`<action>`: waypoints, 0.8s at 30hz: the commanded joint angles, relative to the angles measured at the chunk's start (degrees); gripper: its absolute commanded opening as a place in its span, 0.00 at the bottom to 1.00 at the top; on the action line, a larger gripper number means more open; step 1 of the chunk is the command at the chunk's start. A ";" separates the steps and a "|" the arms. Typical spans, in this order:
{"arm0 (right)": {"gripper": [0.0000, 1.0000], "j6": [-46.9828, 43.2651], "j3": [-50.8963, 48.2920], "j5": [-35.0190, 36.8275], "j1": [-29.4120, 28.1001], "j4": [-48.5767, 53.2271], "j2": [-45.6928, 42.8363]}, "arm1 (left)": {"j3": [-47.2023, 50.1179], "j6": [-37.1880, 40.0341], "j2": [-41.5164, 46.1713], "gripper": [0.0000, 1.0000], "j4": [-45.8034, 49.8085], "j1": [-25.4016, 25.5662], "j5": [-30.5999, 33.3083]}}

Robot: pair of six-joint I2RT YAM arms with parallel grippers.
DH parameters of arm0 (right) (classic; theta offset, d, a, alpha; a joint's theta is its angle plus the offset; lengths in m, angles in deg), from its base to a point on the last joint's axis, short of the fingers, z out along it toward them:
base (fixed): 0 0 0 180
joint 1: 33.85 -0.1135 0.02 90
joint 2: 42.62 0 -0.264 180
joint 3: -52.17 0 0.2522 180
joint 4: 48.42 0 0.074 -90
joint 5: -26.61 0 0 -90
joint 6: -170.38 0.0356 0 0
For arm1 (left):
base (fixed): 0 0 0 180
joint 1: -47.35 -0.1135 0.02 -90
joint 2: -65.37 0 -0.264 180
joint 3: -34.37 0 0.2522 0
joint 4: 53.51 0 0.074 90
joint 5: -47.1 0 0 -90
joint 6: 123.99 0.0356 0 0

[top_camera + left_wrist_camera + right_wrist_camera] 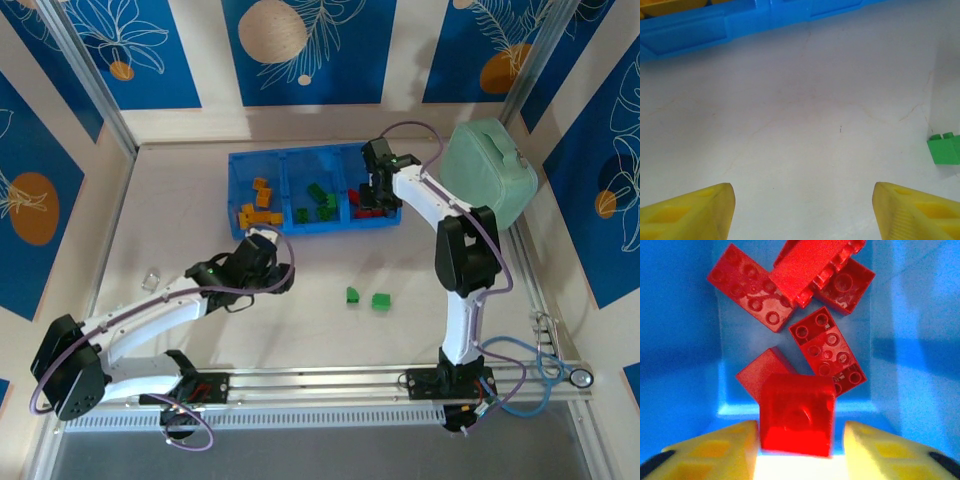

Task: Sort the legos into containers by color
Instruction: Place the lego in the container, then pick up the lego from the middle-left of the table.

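I will bring my open left gripper back from the tray (233,190) and then down over the smaller green lego, because it lies loose on the bare table.
The blue tray (233,190) has three containers: orange legos (258,205) on the left, green legos (318,203) in the middle, red legos (368,205) on the right. My right gripper (378,190) hangs over the red compartment. In the right wrist view it (800,450) is open. A blurred red lego (797,412) sits loose between its fingers, with a gap on the right, above several red legos (825,347). My left gripper (262,240) is open and empty just in front of the tray. Two green legos (352,295) (381,301) lie on the table; one (944,149) shows in the left wrist view.
A pale mint-green case (487,170) stands at the back right beside the right arm. A small clear object (152,280) lies near the left wall. The tray's front wall (740,25) runs across the top of the left wrist view, bare table below it.
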 commanded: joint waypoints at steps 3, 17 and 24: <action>0.77 0.40 2.60 0.74 -0.23 0.71 -1.01 | -1.87 3.29 -1.02 0.73 -2.94 3.70 0.45; 0.78 5.18 -18.69 0.15 -0.81 -6.24 -22.57 | -12.16 9.17 -16.28 0.74 -6.45 11.69 -7.35; 0.79 8.16 -29.36 -3.42 0.11 -8.10 -32.02 | -20.40 8.85 -28.09 0.74 -3.92 14.94 -8.99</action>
